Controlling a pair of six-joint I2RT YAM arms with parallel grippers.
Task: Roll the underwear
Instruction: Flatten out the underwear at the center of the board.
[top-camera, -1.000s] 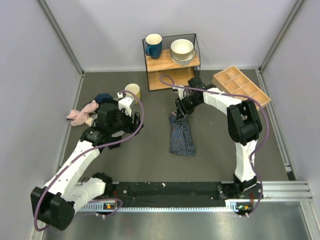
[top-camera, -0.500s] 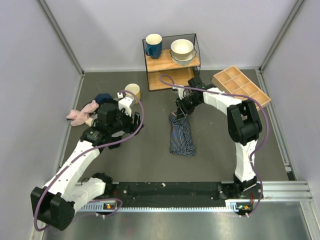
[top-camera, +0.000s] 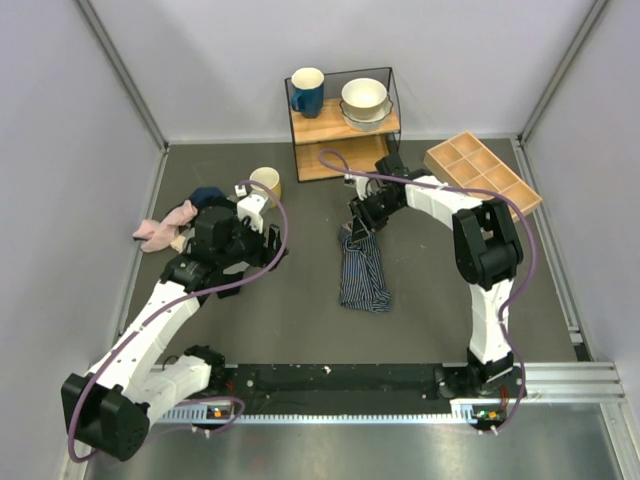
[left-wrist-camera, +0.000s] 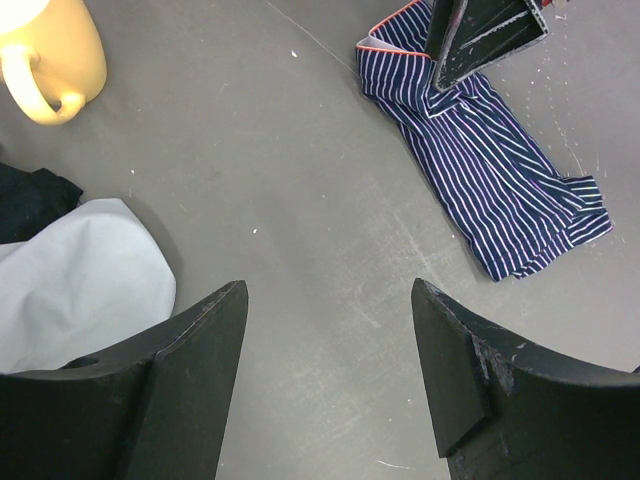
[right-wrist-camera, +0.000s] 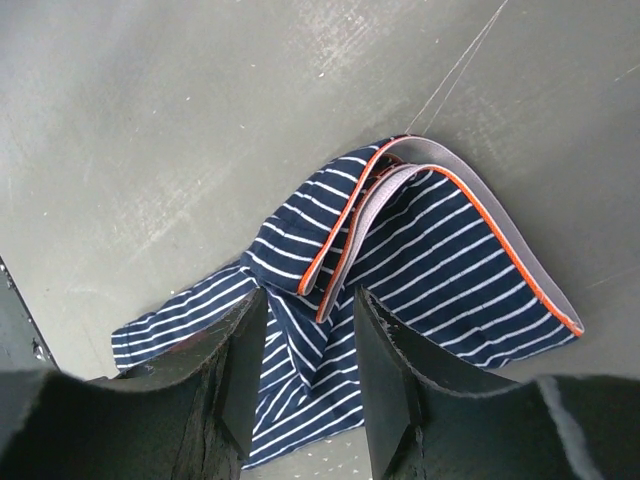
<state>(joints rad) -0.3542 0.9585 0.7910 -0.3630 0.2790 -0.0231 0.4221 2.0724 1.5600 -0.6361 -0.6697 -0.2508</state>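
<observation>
The right gripper moves down slightly next and closes its fingers on the folded waistband's orange-edged end, which lies just below between the open fingers.
The underwear (top-camera: 363, 272), navy with thin white stripes, lies crumpled lengthwise on the dark table at centre. Its grey, orange-edged waistband (right-wrist-camera: 400, 195) is folded over at the far end. My right gripper (top-camera: 360, 228) is down at that waistband end. In the right wrist view its jaws (right-wrist-camera: 310, 300) stand apart, open, with striped fabric (right-wrist-camera: 420, 260) under and between the fingertips. My left gripper (top-camera: 262, 235) hovers to the left, open and empty (left-wrist-camera: 328, 300) over bare table. From there the underwear (left-wrist-camera: 490, 170) shows at upper right with a right finger (left-wrist-camera: 490, 40) on it.
A yellow mug (top-camera: 266, 183) stands behind my left gripper. A grey cloth (left-wrist-camera: 80, 280), a dark cloth (top-camera: 205, 195) and a pink cloth (top-camera: 160, 228) lie at left. A shelf (top-camera: 345, 125) with a blue mug and bowls stands at the back. A wooden compartment tray (top-camera: 482, 172) lies at right.
</observation>
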